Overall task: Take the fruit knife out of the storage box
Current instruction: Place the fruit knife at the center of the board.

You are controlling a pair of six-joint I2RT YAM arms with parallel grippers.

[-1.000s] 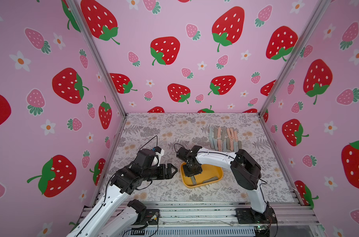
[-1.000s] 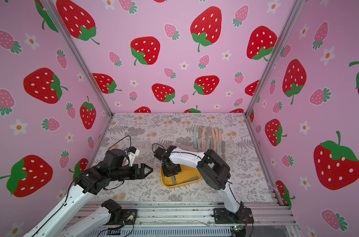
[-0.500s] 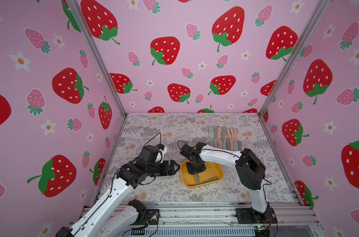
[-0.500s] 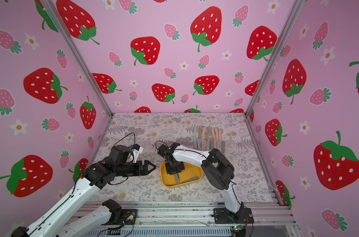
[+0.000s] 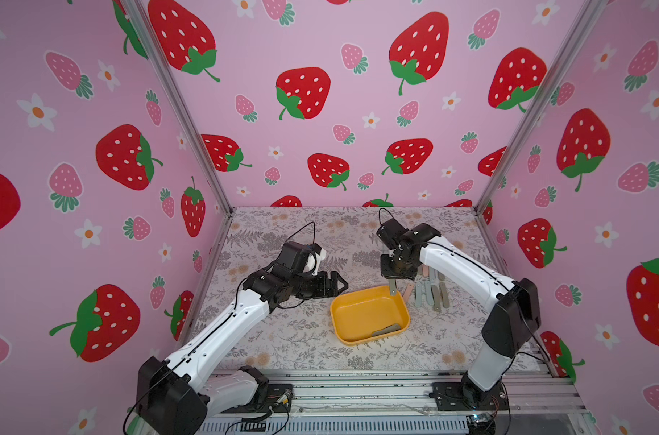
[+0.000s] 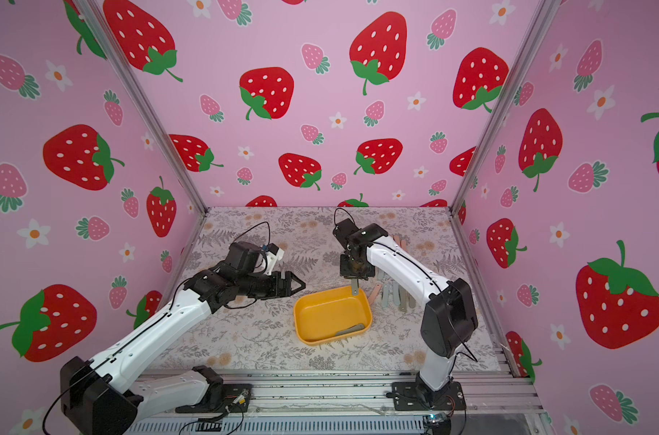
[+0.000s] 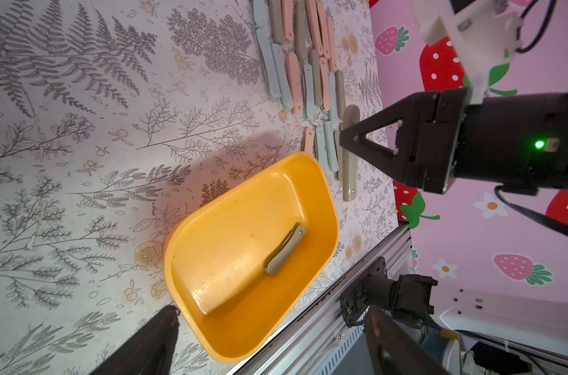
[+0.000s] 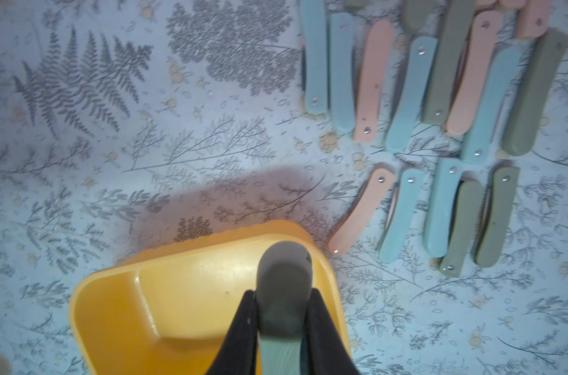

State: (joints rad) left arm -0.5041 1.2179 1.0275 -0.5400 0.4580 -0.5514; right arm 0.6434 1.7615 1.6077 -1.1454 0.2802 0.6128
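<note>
My right gripper will next move down past the box's far corner to the bare tabletop beside the near row's pink knife and let go there, because the row ends there.
The yellow-orange storage box (image 5: 358, 316) (image 6: 326, 316) (image 7: 230, 246) (image 8: 185, 292) lies near the table's front. My right gripper (image 5: 392, 280) (image 6: 354, 279) (image 7: 350, 140) (image 8: 282, 293) is shut on a grey-green folded fruit knife (image 5: 393, 289) (image 6: 354, 290) (image 7: 349, 181) (image 8: 284, 269), which is held level above the box's far right corner. A second grey-green knife (image 5: 386, 330) (image 6: 348, 330) (image 7: 285, 250) lies inside the box along its near right wall. My left gripper (image 5: 341, 284) (image 6: 299, 285) (image 7: 273, 341) hovers open and empty just left of the box's far left corner.
Several folded knives (image 5: 429, 290) (image 6: 395, 297) (image 7: 308, 65) (image 8: 438, 97) in pink, light blue and grey-green lie in rows on the floral table, right of and behind the box. Pink strawberry walls enclose three sides. A metal rail (image 5: 358, 388) runs along the front edge.
My right gripper has lifted the knife out of the box, up and toward the far right corner. The left gripper, still open, has moved toward the box's far left corner.
</note>
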